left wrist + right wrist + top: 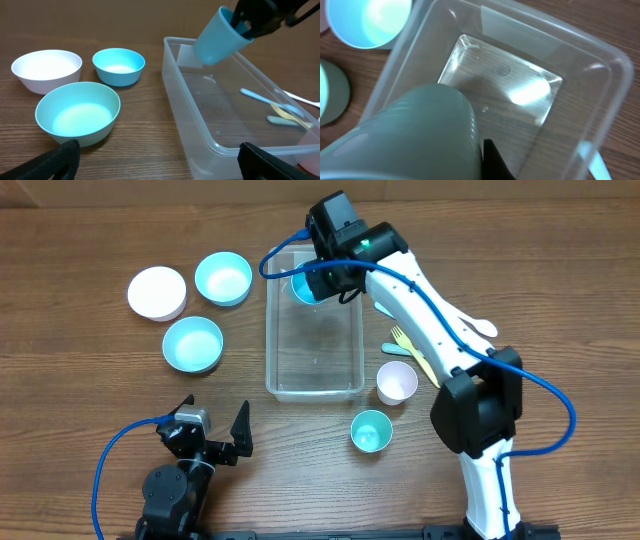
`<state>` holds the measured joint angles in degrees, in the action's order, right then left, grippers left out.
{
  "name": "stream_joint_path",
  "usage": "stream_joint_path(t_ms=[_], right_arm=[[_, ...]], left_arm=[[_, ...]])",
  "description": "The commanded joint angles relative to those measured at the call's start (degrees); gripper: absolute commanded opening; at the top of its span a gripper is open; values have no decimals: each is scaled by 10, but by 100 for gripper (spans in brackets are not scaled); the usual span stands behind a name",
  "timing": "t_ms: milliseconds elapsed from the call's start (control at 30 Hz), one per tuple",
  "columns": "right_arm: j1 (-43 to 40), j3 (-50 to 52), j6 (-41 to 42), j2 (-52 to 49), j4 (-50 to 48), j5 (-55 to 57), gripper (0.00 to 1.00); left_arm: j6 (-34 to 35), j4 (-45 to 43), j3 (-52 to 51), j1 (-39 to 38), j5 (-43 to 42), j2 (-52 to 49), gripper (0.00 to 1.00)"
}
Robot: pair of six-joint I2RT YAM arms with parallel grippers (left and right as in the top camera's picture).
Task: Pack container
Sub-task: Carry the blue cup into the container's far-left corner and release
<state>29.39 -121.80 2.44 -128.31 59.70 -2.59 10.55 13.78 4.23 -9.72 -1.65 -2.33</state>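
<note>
The light-blue cup point(303, 286) still hangs above the empty container's far end, so my right gripper will next lower and shift toward the container's side by the bowls to release it.
The clear rectangular container point(315, 340) stands mid-table; it also shows in the left wrist view point(200, 135) and the right wrist view point(510, 80). My right gripper point(322, 278) is shut on a light-blue cup point(303, 286), held tilted above the container's far end. The cup shows in the left wrist view point(217, 37) and fills the right wrist view point(415, 135). My left gripper point(212, 442) is open and empty at the front left, its fingers low in the left wrist view point(160, 162).
Two light-blue bowls point(223, 278) point(192, 343) and a white bowl point(157, 291) lie left of the container. Right of it stand a white cup point(397, 382), a teal cup point(371, 430) and some cutlery point(410, 350).
</note>
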Motion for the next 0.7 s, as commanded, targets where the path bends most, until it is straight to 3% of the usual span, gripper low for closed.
stream_joint_path(t_ms=[0,233,667], right_arm=[[5,0,23,-22,-34,3,4],[11,0,23,-52,-124,32,4],[12,7,26,-85,-141,30,4]], left_arm=[[-7,6,1,0,2,2,100],[-7,6,1,0,2,2,100],[-7,6,1,0,2,2,100]])
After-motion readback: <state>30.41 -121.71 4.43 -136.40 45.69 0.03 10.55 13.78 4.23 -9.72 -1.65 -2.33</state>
